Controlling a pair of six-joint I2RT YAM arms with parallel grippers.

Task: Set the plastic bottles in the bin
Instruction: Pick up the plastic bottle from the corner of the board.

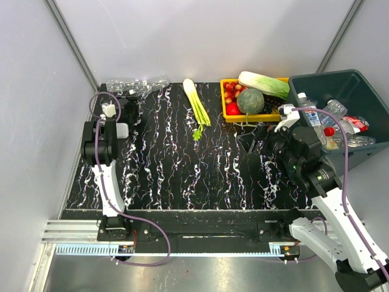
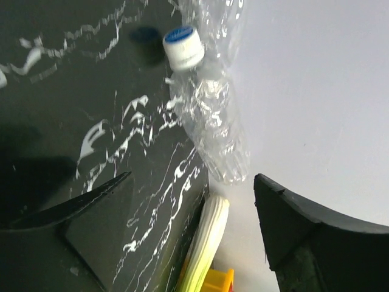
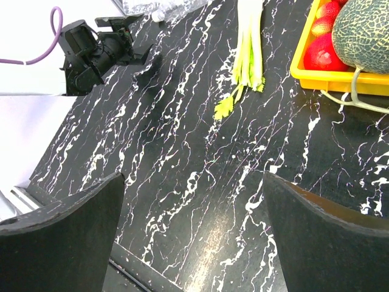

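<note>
The robot's left gripper has to go down onto the blue-topped white cap (image 2: 183,50) next and close on it, because this end of the bottle is thinner than the bottle's clear body.
A few clear plastic bottles (image 1: 137,85) lie at the table's far left corner against the wall. In the left wrist view a clear bottle (image 2: 209,115) with a blue-topped white cap lies just ahead of my open, empty left gripper (image 2: 191,188), with a second bottle (image 2: 219,18) beyond it. My left gripper (image 1: 129,96) hovers next to these bottles. The dark teal bin (image 1: 364,91) stands at the far right and holds several bottles (image 1: 331,118). My right gripper (image 1: 258,137) is open and empty above the table, left of the bin; its fingers (image 3: 61,237) frame bare marble.
A celery stalk (image 1: 196,103) lies at the far middle of the table. A yellow tray (image 1: 230,115) with a melon (image 1: 250,101), cabbage and red vegetables stands beside the bin. White walls close the back and sides. Celery (image 3: 248,55) and tray (image 3: 328,76) show in the right wrist view.
</note>
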